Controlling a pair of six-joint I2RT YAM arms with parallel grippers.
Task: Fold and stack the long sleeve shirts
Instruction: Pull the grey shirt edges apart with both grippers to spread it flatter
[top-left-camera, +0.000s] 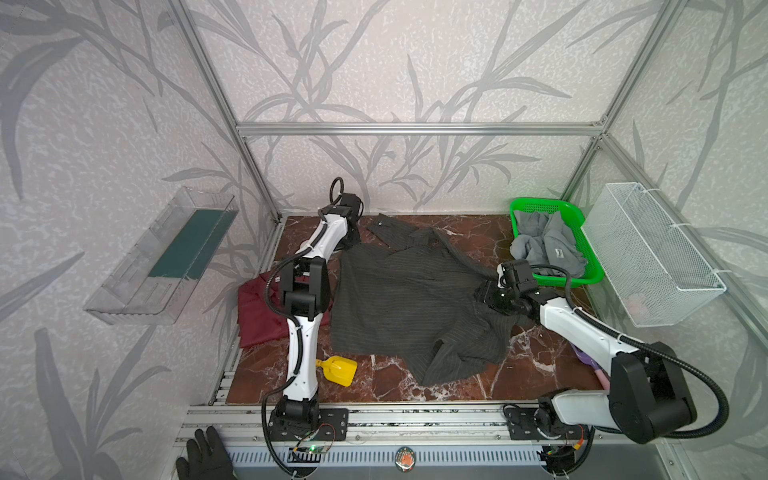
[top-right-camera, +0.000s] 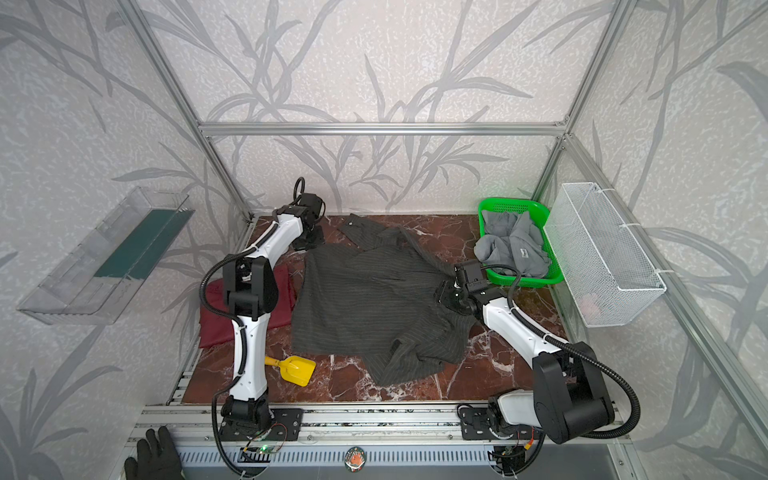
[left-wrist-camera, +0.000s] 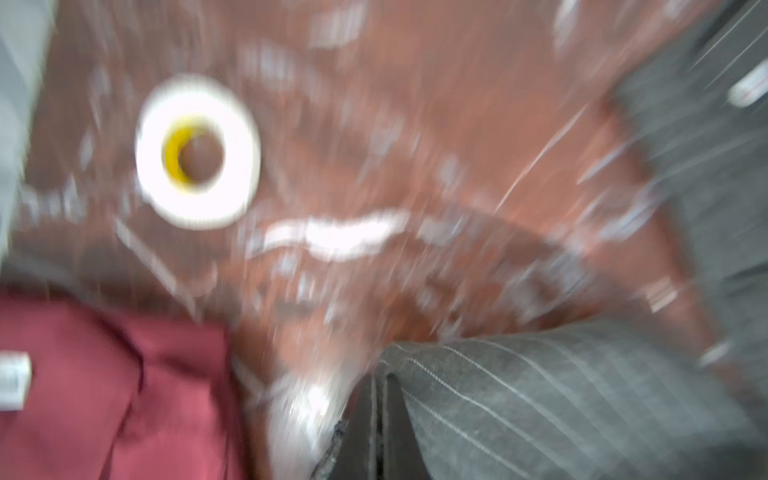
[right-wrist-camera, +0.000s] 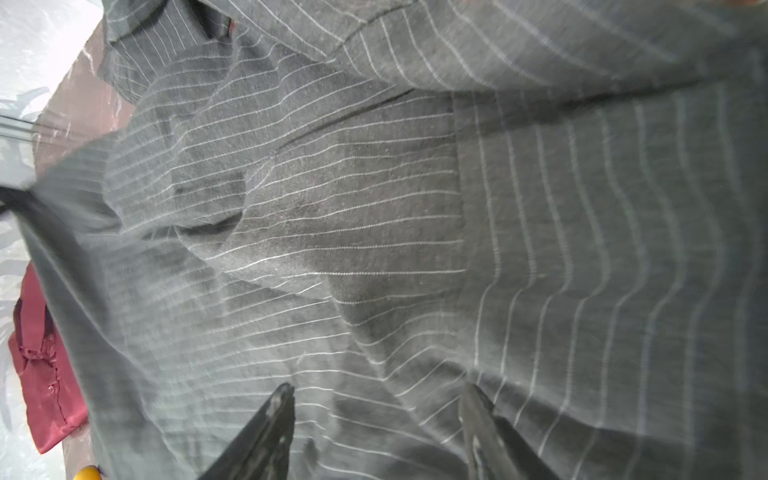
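The shirt's front lies bunched in folds. So my right gripper next comes back and down onto the shirt's front edge on the scoop's side (top-left-camera: 421, 377) and closes.
The dark pinstriped shirt (top-left-camera: 407, 299) (top-right-camera: 365, 303) lies spread and rumpled across the marble table. My left gripper (left-wrist-camera: 380, 382) is at the shirt's far left corner (top-left-camera: 353, 243), shut on an edge of the striped cloth (left-wrist-camera: 561, 399); that view is blurred. At the shirt's right side my right gripper (right-wrist-camera: 378, 390) (top-left-camera: 482, 293) hovers open just over the striped cloth (right-wrist-camera: 374, 208), nothing between its fingers. A maroon shirt (top-left-camera: 257, 316) (left-wrist-camera: 104, 395) lies folded at the left, partly behind the left arm. A light grey shirt (top-left-camera: 548, 245) is heaped in the green basket (top-left-camera: 540, 202).
A yellow scoop (top-left-camera: 338, 368) lies near the front left. A white tape roll (left-wrist-camera: 197, 151) sits on the table by the left gripper. A white wire basket (top-left-camera: 652, 253) hangs on the right wall, a clear bin (top-left-camera: 162, 257) on the left. A black glove (top-left-camera: 205, 455) shows at the front rail.
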